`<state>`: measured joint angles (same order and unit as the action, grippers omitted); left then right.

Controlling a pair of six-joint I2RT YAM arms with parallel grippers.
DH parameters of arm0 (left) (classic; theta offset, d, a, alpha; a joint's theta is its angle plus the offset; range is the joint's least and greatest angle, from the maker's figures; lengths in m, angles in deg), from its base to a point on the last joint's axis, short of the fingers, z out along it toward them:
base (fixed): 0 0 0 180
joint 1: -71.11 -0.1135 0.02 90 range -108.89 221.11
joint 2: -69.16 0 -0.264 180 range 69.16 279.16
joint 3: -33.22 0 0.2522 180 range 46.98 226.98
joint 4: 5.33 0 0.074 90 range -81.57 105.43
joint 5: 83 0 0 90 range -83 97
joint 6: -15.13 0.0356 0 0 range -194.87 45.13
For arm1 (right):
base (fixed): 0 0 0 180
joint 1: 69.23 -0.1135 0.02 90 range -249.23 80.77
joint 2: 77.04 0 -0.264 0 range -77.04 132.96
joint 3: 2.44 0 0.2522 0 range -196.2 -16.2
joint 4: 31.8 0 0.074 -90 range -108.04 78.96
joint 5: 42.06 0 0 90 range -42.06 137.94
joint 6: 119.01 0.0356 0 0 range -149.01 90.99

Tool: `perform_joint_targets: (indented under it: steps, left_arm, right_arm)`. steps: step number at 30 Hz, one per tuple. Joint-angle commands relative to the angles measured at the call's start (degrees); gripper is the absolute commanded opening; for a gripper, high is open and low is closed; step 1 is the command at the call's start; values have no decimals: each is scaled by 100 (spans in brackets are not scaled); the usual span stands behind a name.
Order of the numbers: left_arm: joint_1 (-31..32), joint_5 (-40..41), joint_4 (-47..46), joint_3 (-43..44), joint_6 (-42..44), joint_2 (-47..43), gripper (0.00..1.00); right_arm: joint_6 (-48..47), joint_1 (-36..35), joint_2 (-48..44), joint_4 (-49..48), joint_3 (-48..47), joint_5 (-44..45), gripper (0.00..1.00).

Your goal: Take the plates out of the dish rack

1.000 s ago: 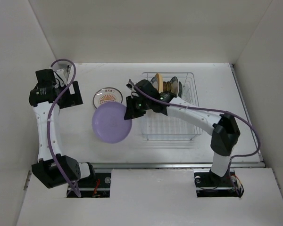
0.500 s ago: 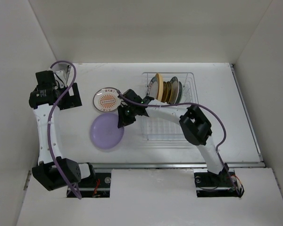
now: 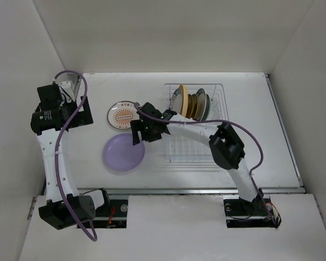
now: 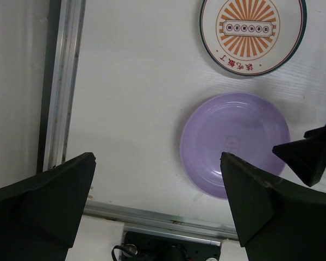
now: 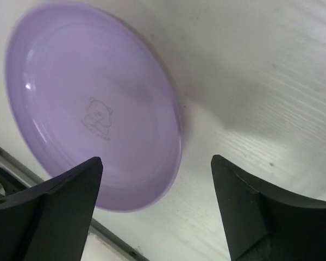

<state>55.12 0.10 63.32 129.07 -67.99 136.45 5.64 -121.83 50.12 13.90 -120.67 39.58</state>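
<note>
The plates are still in the rack, so to get them my right gripper needs to rise first, swing outward to the right in the top view, then go down to the rim of the endmost teal plate.
The lavender plate [image 3: 123, 153] [image 5: 92, 103] [image 4: 233, 144] lies flat on the table, left of the dish rack [image 3: 206, 142]. My right gripper [image 3: 143, 135] [image 5: 157, 179] hovers open over the plate's right rim, with nothing between its fingers. A white plate with an orange pattern [image 3: 124, 115] [image 4: 252, 32] lies flat behind the lavender one. Several plates [image 3: 191, 103] stand upright in the slots at the rack's far end. My left gripper [image 3: 82, 112] [image 4: 156, 159] hangs open and empty, high over the table's left side.
A metal rail [image 4: 62, 87] runs along the table's left edge and another [image 3: 206, 190] along the near edge. White walls enclose the table on three sides. The right arm's elbow [image 3: 226, 145] reaches over the rack's near part.
My right gripper carried the lavender plate left and down, then opened and let it go; the plate now rests flat. The left arm shifted slightly.
</note>
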Motion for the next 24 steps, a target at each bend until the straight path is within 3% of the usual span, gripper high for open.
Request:
perform_joint_targets:
  steps: [1, 5, 9, 14, 19, 20, 23, 24]
  left_arm:
    - [-18, 48, -84, -26, 68, -207, 100]
    - [-18, 48, -137, -148, 68, -260, 100]
    - [-18, -84, -137, -254, 68, -313, 100]
    - [-18, -233, -84, -307, 130, -313, 100]
    - [-18, -338, -23, -412, 130, -313, 100]
    - [-18, -339, -23, -412, 130, -313, 100]
    - [-18, -339, -23, -412, 130, -313, 100]
    - [-18, -339, 30, -412, 130, -313, 100]
  right_arm:
    - [-143, -119, -1015, 478, -601, 1115, 88]
    - [-205, -119, -1673, 953, -1031, 2065, 100]
    - [-257, -119, -2536, 1199, -1103, 3224, 100]
    - [49, 897, -3301, 1656, -568, 4341, 100]
    - [164, 1918, -3680, 1534, 215, 4089, 71]
    - [164, 2051, -3628, 1534, 286, 3984, 58]
    - [225, 2473, -3391, 1403, 567, 3702, 38]
    - [226, 2613, -3338, 1341, 646, 3623, 38]
